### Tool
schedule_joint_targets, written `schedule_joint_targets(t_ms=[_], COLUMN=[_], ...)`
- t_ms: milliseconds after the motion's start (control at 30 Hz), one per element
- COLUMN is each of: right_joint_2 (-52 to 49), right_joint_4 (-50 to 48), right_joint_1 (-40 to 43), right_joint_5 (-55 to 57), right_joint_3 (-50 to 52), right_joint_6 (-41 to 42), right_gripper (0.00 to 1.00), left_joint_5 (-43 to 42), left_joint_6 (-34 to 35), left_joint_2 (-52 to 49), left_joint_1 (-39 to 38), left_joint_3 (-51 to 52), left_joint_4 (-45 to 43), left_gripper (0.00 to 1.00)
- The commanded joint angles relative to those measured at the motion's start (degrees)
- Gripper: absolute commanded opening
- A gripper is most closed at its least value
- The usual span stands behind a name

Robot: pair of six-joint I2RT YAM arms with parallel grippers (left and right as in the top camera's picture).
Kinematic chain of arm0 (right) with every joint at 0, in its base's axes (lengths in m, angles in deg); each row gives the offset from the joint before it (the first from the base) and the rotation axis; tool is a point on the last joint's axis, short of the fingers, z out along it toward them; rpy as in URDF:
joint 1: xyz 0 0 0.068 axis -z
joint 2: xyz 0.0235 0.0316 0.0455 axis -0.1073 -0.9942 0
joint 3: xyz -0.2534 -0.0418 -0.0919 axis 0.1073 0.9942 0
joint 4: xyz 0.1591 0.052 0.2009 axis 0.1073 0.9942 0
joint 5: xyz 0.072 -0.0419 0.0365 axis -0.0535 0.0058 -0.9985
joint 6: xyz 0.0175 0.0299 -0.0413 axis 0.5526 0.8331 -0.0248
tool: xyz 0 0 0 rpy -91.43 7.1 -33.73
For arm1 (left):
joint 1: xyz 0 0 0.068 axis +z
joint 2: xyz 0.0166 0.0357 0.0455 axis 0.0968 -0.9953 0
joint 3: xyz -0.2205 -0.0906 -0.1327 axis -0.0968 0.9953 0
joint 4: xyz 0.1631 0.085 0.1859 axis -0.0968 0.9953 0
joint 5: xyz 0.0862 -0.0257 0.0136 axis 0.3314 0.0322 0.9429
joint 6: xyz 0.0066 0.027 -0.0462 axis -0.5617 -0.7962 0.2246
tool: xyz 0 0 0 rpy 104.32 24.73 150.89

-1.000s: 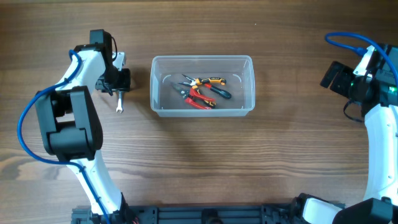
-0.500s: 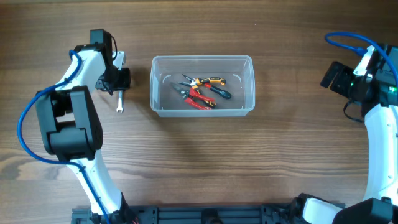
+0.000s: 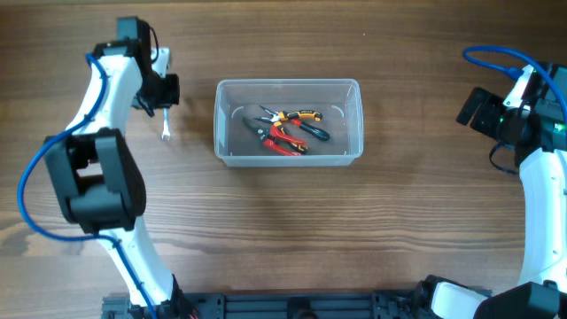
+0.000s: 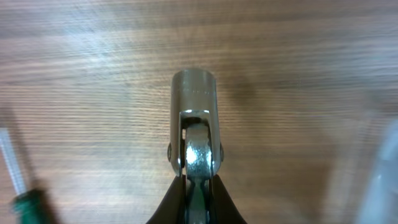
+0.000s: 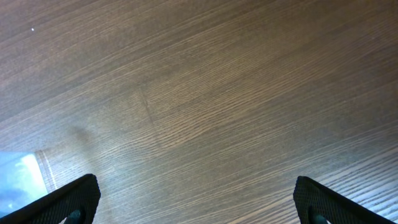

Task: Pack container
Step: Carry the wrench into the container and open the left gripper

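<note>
Next, my left gripper swings and turns toward the right in the overhead view, over the pliers' jaws. It releases the wrench [image 3: 166,126], since the bin already holds tools.
The container [image 3: 288,85] is a clear rectangular bin at the table's middle. It holds red-handled pliers [image 3: 283,140], orange-handled pliers [image 3: 298,115] and a dark green-handled screwdriver [image 3: 315,132]. My left gripper [image 3: 165,99] is left of the bin and shut on a small metal wrench [image 3: 166,126]. In the left wrist view the fingers [image 4: 196,182] pinch the wrench's shaft, and its socket end [image 4: 193,102] points away over the wood. My right gripper [image 3: 474,108] is far right, open and empty, and its fingertips [image 5: 199,199] are spread wide above bare wood.
A green-handled screwdriver with a metal shaft [image 4: 18,186] lies at the left edge of the left wrist view. The bin's blurred wall [image 4: 380,174] shows at that view's right edge. A corner of the bin [image 5: 18,180] shows in the right wrist view.
My left gripper has moved toward the table's far edge with the wrench, which has shifted away from its earlier spot. The right arm has not moved.
</note>
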Motion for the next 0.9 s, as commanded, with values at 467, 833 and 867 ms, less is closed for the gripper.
schedule_joint_targets(t_ms=[467, 833, 867], right_joint_2=[0.3, 0.3, 0.3], right_joint_4=[-0.1, -0.2, -0.2], right_joint_1=[0.0, 0.0, 0.0], right_joint_5=[1.0, 1.0, 1.0], right_joint_3=[-0.1, -0.1, -0.1], right_joint_6=[1.1, 1.1, 1.1], right_gripper=[1.00, 1.00, 1.00], left_joint_5=[-5.2, -5.1, -5.1], left_joint_6=[-6.5, -13.0, -13.4], left_joint_2=[24.1, 17.0, 15.7], left_joint_1=[-22.0, -33.9, -34.0], left_joint_3=[-5.2, -5.1, -5.1], left_joint_4=[6.4, 11.5, 11.5], left_gripper=[0.04, 0.04, 0.04])
